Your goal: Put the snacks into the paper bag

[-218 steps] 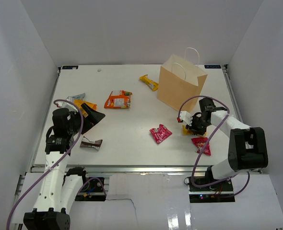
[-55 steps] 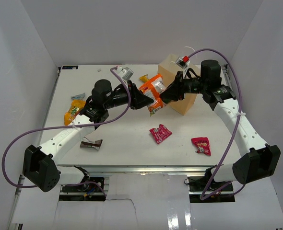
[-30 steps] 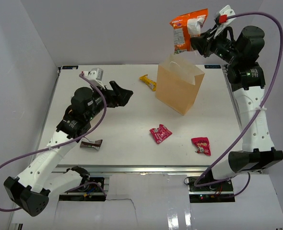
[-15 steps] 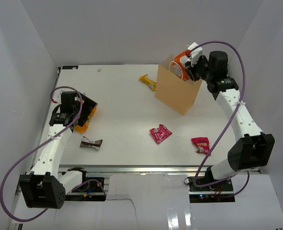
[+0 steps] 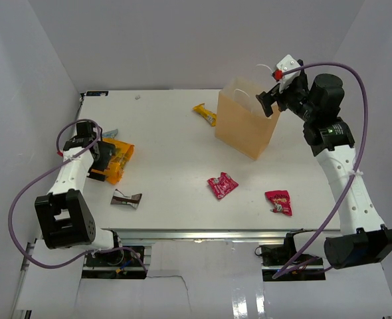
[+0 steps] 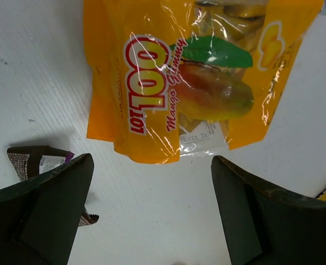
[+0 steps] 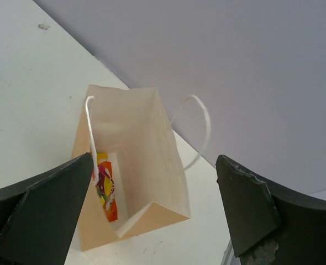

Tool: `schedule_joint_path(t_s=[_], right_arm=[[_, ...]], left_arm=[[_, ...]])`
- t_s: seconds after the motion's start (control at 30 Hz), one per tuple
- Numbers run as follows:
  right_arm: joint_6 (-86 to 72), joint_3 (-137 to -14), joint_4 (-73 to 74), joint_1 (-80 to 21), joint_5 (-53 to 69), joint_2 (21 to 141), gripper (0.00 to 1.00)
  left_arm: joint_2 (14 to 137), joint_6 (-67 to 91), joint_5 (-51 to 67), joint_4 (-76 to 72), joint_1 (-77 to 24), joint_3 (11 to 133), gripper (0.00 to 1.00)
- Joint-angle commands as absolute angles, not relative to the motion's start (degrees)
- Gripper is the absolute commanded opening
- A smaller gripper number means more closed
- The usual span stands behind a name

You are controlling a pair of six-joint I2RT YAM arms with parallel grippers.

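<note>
The left gripper moves down onto the edge of the orange mango packet nearest its open fingers next, since that edge lies just ahead of them.
The tan paper bag (image 5: 246, 126) stands upright at the back right with its mouth open (image 7: 135, 165). An orange snack packet (image 7: 105, 190) lies inside at its bottom. My right gripper (image 5: 270, 101) hovers open and empty above the bag's mouth (image 7: 153, 160). My left gripper (image 5: 101, 165) is open at the far left, just above the table, with an orange mango packet (image 6: 190, 77) lying flat ahead of its fingers (image 6: 52, 193). That packet (image 5: 118, 159) is not held.
On the table lie a yellow bar (image 5: 206, 114), two red-pink packets (image 5: 222, 185) (image 5: 279, 201), a brown-and-white packet (image 5: 126, 199) (image 6: 38, 163) and a grey-blue packet (image 5: 109, 133). White walls enclose the table on three sides.
My right gripper opened and the orange packet it carried now lies inside the bag; the gripper pulled up and to the right. My left arm settled lower over the mango packet.
</note>
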State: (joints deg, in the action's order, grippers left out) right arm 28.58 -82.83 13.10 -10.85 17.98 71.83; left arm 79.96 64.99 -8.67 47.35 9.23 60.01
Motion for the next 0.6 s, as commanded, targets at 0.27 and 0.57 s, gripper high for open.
schedule_joint_path(t_s=[0.27, 0.57], right_arm=[[26.89, -83.49, 17.48, -9.14, 26.61, 68.56, 0.98], [28.82, -83.68, 22.23, -9.05, 48.31, 65.05, 0.97]], left_arm=[[89.02, 55.39, -4.67, 32.81, 14.41, 59.59, 0.8], [89.39, 48.18, 7.28, 22.69, 16.61, 54.33, 0.18]])
